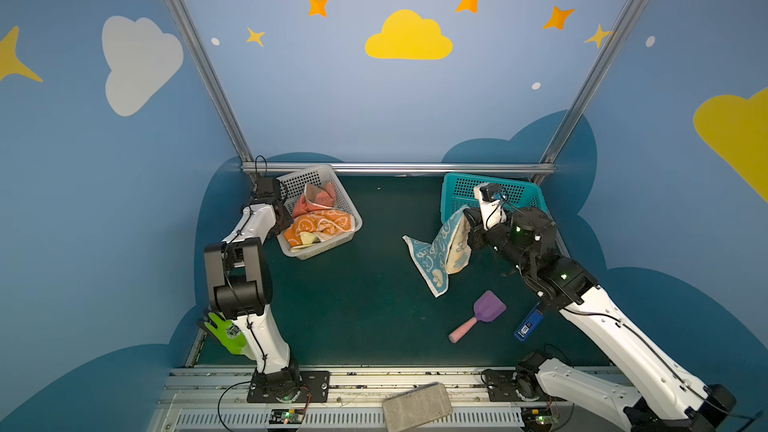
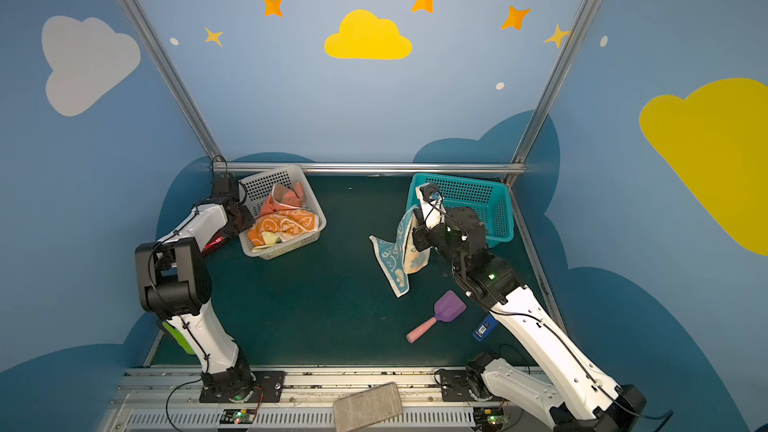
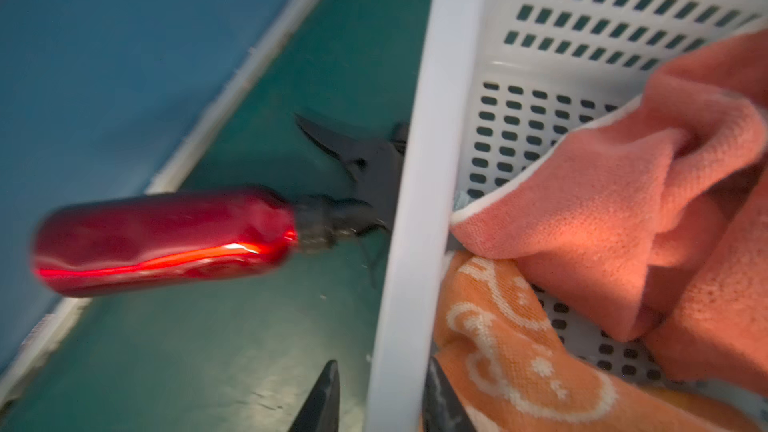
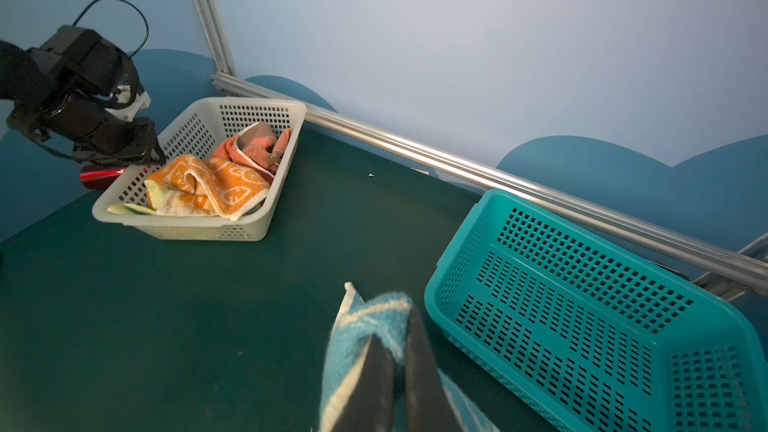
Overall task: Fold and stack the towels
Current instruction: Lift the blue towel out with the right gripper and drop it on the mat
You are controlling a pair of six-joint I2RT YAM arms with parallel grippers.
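I need to carry the bunched edge down toward the white basket (image 1: pixel 303 178) with my right gripper and release it, since bare tabletop between the baskets lies below that way.
My right gripper (image 4: pixel 395 324) is shut on a blue towel (image 1: pixel 436 251) with white rabbits. It hangs from the jaws beside the teal basket (image 1: pixel 523 193), its lower corner on the dark green table. An orange towel (image 1: pixel 320 224) with white pattern, a salmon towel (image 1: pixel 320 199) and a pale yellow one (image 1: pixel 305 238) lie crumpled in the white basket (image 1: pixel 303 178). My left gripper (image 3: pixel 382 363) straddles that basket's near-left rim (image 3: pixel 399 284), one finger outside, one inside against the orange towel (image 3: pixel 498 347). The rim and the towels look clear while the red spray bottle outside the basket blurs.
A red spray bottle with a black trigger head lies on the table just outside the white basket's left wall. A purple scoop with pink handle (image 1: pixel 482 315) and a small blue device (image 1: pixel 528 324) lie front right. A lime-green glove (image 1: pixel 226 332) sits by the left arm's base.
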